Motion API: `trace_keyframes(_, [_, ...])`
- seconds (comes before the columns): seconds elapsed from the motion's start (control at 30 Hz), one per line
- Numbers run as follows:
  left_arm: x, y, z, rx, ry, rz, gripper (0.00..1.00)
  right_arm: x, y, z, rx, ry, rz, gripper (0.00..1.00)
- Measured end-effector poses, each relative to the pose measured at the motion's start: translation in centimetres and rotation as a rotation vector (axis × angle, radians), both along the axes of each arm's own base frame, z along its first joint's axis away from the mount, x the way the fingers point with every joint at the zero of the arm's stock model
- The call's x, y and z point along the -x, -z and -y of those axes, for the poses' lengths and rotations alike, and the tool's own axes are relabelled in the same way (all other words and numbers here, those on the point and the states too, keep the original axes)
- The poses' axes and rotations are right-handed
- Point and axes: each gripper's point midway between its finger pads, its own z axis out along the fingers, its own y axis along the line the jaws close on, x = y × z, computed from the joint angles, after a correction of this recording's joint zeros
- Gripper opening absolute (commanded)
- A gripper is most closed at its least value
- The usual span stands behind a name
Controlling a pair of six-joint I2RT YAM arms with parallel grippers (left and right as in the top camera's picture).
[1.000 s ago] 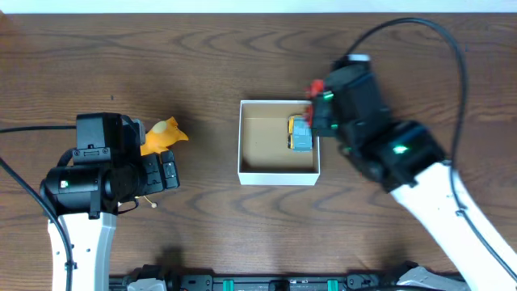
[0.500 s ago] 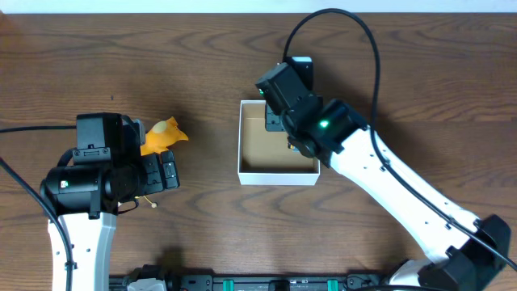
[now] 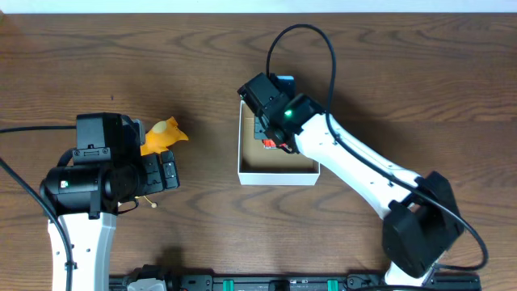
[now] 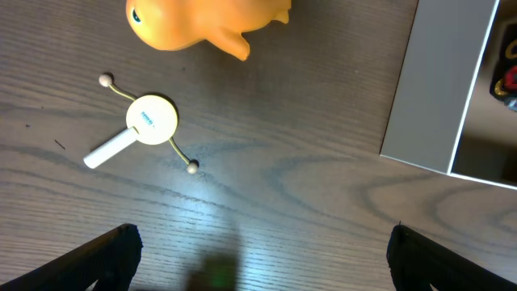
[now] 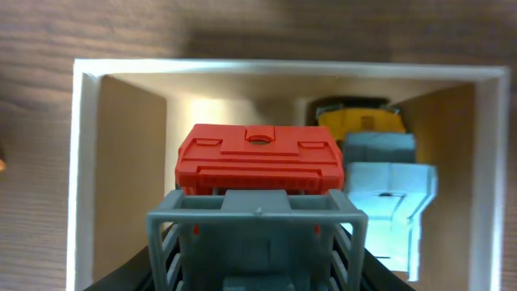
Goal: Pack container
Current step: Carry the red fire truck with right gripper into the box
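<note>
The container's bottom beside the yellow and blue-grey truck [image 5: 380, 174] is free, so my right gripper should next move down inside the container's sides and let go of the red and grey truck.
The container [image 3: 278, 172] is a small white-walled box with a brown inside, at the table's middle. My right gripper [image 3: 271, 129] is over its far left part, shut on a red and grey toy truck [image 5: 254, 174] held above the container's floor; the rim [image 5: 283, 69] frames it in the right wrist view. A yellow and blue-grey toy truck [image 5: 380, 174] lies inside by the right wall. My left gripper [image 4: 262, 259] is open and empty above bare table, short of an orange toy [image 4: 202, 23] and a small white and yellow spinner toy [image 4: 149, 121].
In the overhead view the orange toy [image 3: 163, 135] lies left of the container, beside the left arm, and the spinner toy [image 3: 149, 202] lies nearer the front. The container's white outer wall [image 4: 436, 89] shows at the right of the left wrist view.
My right arm has swung left from the container's right edge to over its far left part, carrying the red and grey truck. The left arm has not moved.
</note>
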Motion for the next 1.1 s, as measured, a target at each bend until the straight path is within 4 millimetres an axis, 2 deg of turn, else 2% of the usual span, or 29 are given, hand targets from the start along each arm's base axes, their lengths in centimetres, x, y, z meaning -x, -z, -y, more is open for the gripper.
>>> trace_keyframes(0.4, [0.0,0.0,0.0,0.000,0.000,-0.001,0.98,-0.1,4.7,-0.1,0.050,0.003,-0.084,0.01])
trace_keyframes(0.47, [0.0,0.0,0.0,0.000,0.000,-0.001,0.98,-0.1,5.3,0.0,0.056,0.006,-0.095,0.09])
trace_keyframes(0.53, [0.0,0.0,0.0,0.000,0.000,-0.001,0.98,-0.3,5.4,0.1,0.050,0.009,-0.098,0.24])
trace_keyframes(0.6, [0.0,0.0,0.0,0.000,0.000,-0.001,0.98,-0.4,5.4,0.1,0.045,0.011,-0.095,0.34])
trace_keyframes(0.7, [0.0,0.0,0.0,0.000,0.000,-0.001,0.98,-0.5,5.4,0.1,0.042,0.012,-0.093,0.55])
trace_keyframes(0.73, [0.0,0.0,0.0,0.000,0.000,-0.001,0.98,-0.5,5.4,0.0,0.041,0.011,-0.092,0.59])
trace_keyframes(0.87, [0.0,0.0,0.0,0.000,0.000,-0.001,0.98,-0.6,5.4,-0.1,0.038,0.007,-0.091,0.69])
trace_keyframes(0.93, [0.0,0.0,0.0,0.000,0.000,-0.001,0.98,-0.6,5.4,-0.1,0.038,0.007,-0.090,0.71])
trace_keyframes(1.1, [0.0,0.0,0.0,0.000,0.000,-0.001,0.98,-0.6,5.4,-0.1,0.038,0.006,-0.090,0.60])
